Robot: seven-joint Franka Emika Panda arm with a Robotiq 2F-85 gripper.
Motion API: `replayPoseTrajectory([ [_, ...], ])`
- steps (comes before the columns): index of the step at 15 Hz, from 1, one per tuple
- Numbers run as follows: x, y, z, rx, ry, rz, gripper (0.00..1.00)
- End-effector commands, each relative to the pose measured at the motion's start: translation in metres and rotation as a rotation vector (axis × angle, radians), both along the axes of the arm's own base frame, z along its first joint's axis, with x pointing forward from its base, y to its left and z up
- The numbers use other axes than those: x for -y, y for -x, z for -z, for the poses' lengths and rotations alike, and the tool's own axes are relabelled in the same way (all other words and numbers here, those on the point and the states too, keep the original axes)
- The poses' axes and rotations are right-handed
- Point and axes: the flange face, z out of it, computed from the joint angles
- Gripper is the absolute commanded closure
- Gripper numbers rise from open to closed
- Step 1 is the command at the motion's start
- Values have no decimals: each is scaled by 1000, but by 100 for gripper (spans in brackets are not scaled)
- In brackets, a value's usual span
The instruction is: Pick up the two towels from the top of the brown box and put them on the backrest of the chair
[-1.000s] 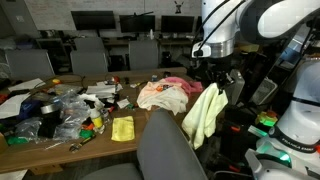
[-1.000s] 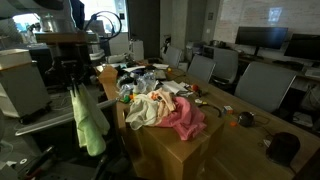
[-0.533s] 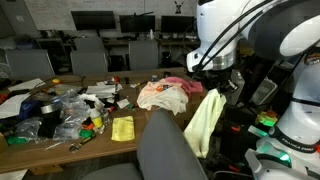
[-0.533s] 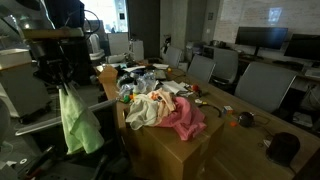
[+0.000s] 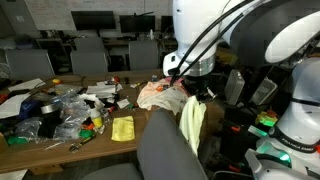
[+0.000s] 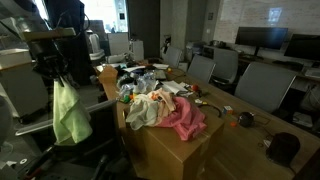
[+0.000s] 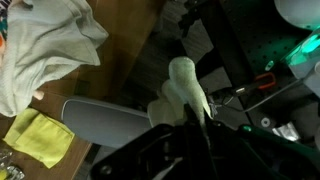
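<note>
I will move my gripper across and over the grey chair backrest (image 5: 165,150) (image 7: 105,122) next, then lower it and let go of the towel hanging beside the backrest. The backrest is below, to the gripper's left in the wrist view.
My gripper (image 5: 193,91) is shut on a light green towel (image 5: 192,126) that hangs down from it, just beside the grey chair backrest (image 5: 165,150). In an exterior view the gripper (image 6: 62,74) holds the green towel (image 6: 72,113) in the air well away from the brown box (image 6: 165,150). A white towel (image 6: 148,108) and a pink towel (image 6: 186,119) lie crumpled on top of the box. In the wrist view the green towel (image 7: 185,88) sticks up from between the dark fingers (image 7: 188,128), with the chair backrest (image 7: 105,122) and the white towel (image 7: 45,50) nearby.
A yellow cloth (image 5: 122,128) lies on the wooden table beside a heap of clutter (image 5: 60,108). Office chairs (image 6: 262,85) and monitors stand around. The robot's base with green lights (image 5: 275,150) is close to the chair.
The gripper has carried the hanging green towel sideways away from the box, closer to the chair backrest. The white and pink towels have not moved.
</note>
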Motion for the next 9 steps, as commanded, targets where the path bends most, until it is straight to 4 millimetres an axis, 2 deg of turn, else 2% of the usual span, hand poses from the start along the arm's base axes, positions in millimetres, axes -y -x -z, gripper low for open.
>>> replayPoseTrajectory([
  [1, -21, -28, 0, 31, -109, 98, 99],
  [9, -50, -67, -8, 28, -351, 342, 99],
])
